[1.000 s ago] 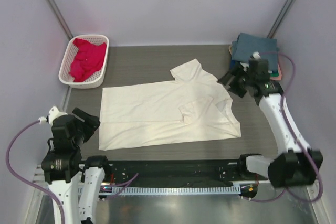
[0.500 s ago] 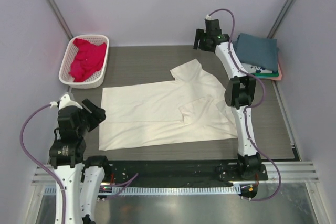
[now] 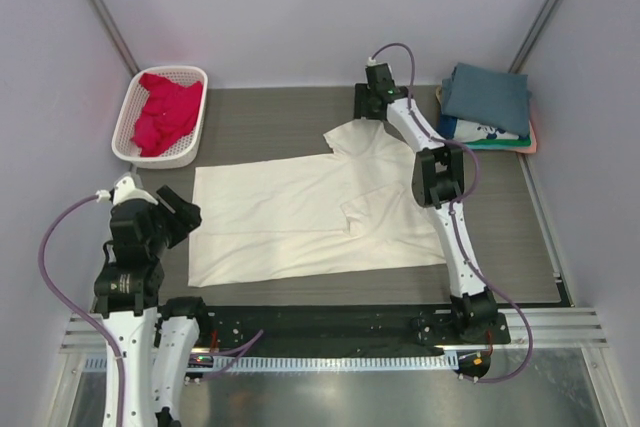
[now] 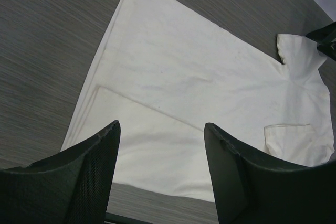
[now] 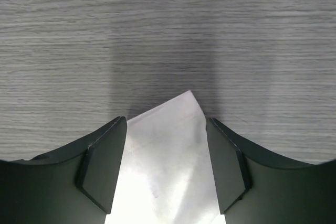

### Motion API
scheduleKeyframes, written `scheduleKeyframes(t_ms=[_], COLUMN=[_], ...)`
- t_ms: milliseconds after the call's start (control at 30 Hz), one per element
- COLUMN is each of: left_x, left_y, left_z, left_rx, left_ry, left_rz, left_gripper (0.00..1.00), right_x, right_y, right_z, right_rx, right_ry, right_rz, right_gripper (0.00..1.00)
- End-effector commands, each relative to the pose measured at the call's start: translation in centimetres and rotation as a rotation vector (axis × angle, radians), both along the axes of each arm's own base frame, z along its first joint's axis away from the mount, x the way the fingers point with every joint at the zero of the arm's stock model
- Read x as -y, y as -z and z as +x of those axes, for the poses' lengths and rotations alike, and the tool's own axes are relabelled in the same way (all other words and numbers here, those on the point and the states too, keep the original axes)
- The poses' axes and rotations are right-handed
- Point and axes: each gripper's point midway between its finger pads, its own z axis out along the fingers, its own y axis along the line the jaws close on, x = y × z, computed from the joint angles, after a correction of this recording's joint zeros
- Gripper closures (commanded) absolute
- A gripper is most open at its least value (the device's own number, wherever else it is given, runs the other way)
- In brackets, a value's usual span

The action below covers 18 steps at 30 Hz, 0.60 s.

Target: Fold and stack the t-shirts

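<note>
My left gripper moves outward and down next to pinch the shirt's far corner by the basket, since that flat corner lies outward and below.
The large cream t-shirt (image 3: 310, 212) lies spread flat mid-table, one sleeve folded in at its right. My right gripper (image 3: 370, 109) is open over the tip of the far sleeve; in the right wrist view the sleeve tip (image 5: 168, 145) lies between the open fingers of the gripper (image 5: 167, 124). My left gripper (image 3: 186, 215) is open and empty beside the shirt's left edge; its wrist view shows the gripper (image 4: 161, 127) above the cream cloth (image 4: 199, 77). A crimson-pink shirt (image 3: 165, 112) lies crumpled in the basket. Folded shirts are stacked at back right, slate-blue (image 3: 487, 97) on top, white printed (image 3: 470, 130) below.
The white lattice basket (image 3: 160, 157) stands at back left by the wall. Green and pink edges show under the stack at the right wall. Dark wood-grain table (image 3: 270, 117) surrounds the shirt. The black rail (image 3: 320, 322) runs along the near edge.
My right arm has swung from beside the folded stack leftward to the cream shirt's far sleeve. My left gripper has shifted slightly toward the shirt's left edge.
</note>
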Motion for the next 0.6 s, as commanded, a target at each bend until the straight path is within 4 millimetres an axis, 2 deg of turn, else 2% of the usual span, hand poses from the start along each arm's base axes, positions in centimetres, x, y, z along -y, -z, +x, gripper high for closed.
scheduleKeyframes(t_ms=[0, 67, 100, 167, 200, 233, 267, 300, 333, 367, 400, 433, 467, 500, 533, 567], left_x=[-0.2, -0.6, -0.8, -1.6, -1.8, -1.9, -2.1, -2.2, -2.4, -2.6, -2.7, -2.7, -2.6, -2.5, -2.4, -2.3], left_y=[-0.7, -0.3, 0.0, 0.2, 0.5, 0.6, 0.7, 1.7, 1.3, 1.5, 2.1, 2.8, 3.7, 4.2, 5.7, 6.2], left_z=[1.0, 1.1, 1.4, 1.8, 2.5, 3.0, 3.6, 4.6, 5.8, 6.5, 7.5, 9.3, 10.4, 11.4, 13.3, 14.3], left_rx=[0.023, 0.009, -0.007, -0.023, -0.040, -0.050, -0.056, -0.105, -0.099, -0.119, -0.155, -0.210, -0.252, -0.278, -0.342, -0.361], left_ry=[-0.001, -0.020, -0.031, -0.061, -0.061, -0.063, -0.064, -0.059, -0.054, -0.054, -0.049, -0.039, -0.025, -0.022, -0.013, -0.021], left_rz=[0.010, 0.019, 0.023, 0.046, 0.056, 0.064, 0.071, 0.074, 0.091, 0.097, 0.102, 0.098, 0.088, 0.079, 0.063, 0.044], left_gripper=[0.34, 0.34, 0.34, 0.33, 0.33, 0.33, 0.32, 0.32, 0.32, 0.32, 0.32, 0.32, 0.33, 0.34, 0.35, 0.38], right_x=[-0.8, -1.1, -1.0, -1.0, -1.2, -1.4, -1.5, -1.7, -2.0, -1.9, -2.0, -2.2, -2.2, -2.2, -2.6, -2.2], right_y=[0.7, 1.6, 2.6, 3.6, 3.3, 3.3, 4.1, 3.4, 3.2, 4.4, 4.4, 3.2, 4.1, 4.1, 2.1, 3.2], right_z=[0.4, 0.0, -0.4, -1.0, -1.0, -1.1, -1.6, -1.7, -1.6, -2.5, -2.7, -2.3, -3.3, -3.5, -2.9, -3.9], right_rx=[0.025, 0.004, -0.019, -0.044, -0.037, -0.040, -0.059, -0.050, -0.034, -0.062, -0.060, -0.027, -0.051, -0.047, 0.012, -0.008], right_ry=[0.020, 0.018, 0.026, 0.030, 0.032, 0.023, 0.018, 0.013, 0.010, 0.005, 0.003, 0.000, -0.008, -0.009, -0.014, -0.017], right_rz=[0.003, 0.008, 0.011, 0.013, 0.026, 0.038, 0.039, 0.050, 0.061, 0.060, 0.070, 0.091, 0.096, 0.103, 0.124, 0.118], right_gripper=[0.33, 0.41, 0.52, 0.62, 0.74, 0.79, 0.92, 0.98, 0.99, 0.99, 0.99, 0.99, 0.99, 0.99, 0.99, 0.99])
